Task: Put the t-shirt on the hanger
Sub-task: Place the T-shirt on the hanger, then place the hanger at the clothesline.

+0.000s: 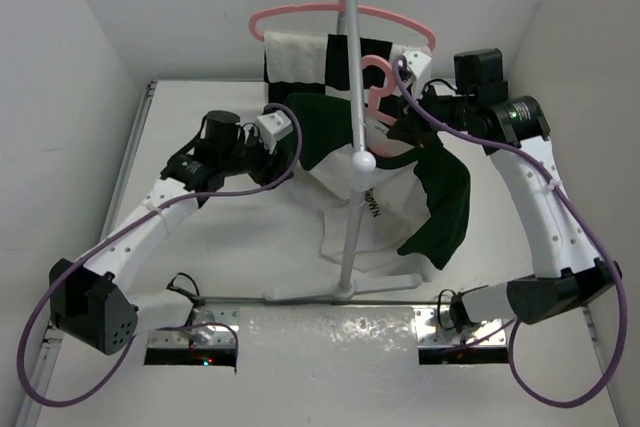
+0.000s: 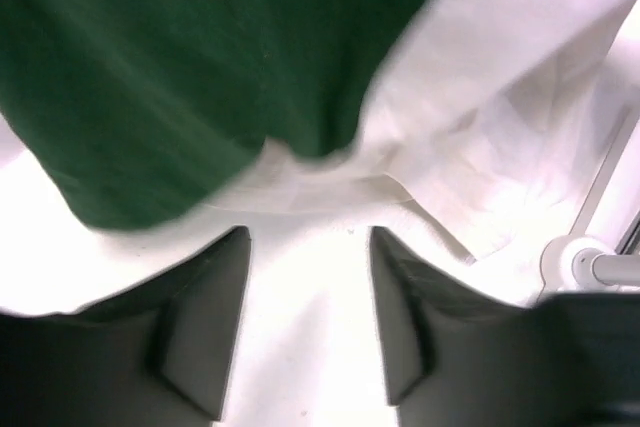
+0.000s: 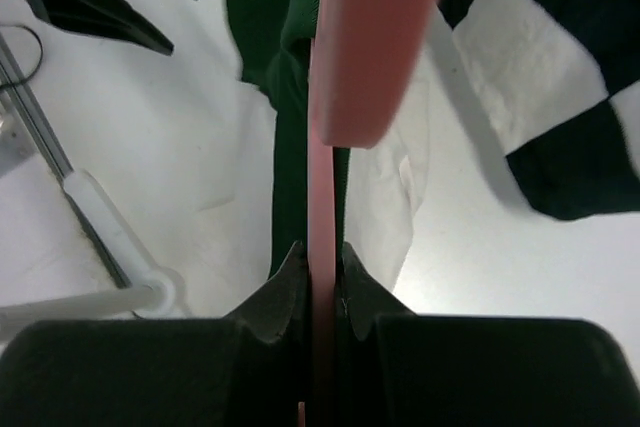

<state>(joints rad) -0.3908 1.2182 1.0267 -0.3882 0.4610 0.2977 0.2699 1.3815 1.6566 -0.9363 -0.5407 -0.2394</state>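
Note:
My right gripper should move slightly outward toward the checkered cloth (image 3: 545, 77) beside the rack pole and then let go of the pink bar, as green fabric already hangs along it.
The t-shirt (image 1: 375, 209), cream with dark green sleeves, hangs from a hanger above the table around the rack pole. My right gripper (image 1: 408, 130) is shut on the pink hanger (image 1: 380, 95), held edge-on in the shirt's collar area. In the right wrist view the gripper (image 3: 322, 265) clamps the hanger (image 3: 365, 37), with the green sleeve (image 3: 290, 77) behind it. My left gripper (image 1: 288, 142) hovers at the shirt's left green sleeve. In the left wrist view its fingers (image 2: 215, 317) stand well apart over the bare white table, with the green sleeve (image 2: 180, 77) just beyond them.
A grey rack pole (image 1: 352, 147) rises mid-table from a T-shaped base (image 1: 340, 292). At its top hangs a twin pink hanger (image 1: 300, 12) with a black-and-white checkered cloth (image 1: 300, 62). White walls close in left, right and behind. The rack base also shows in the left wrist view (image 2: 585, 262).

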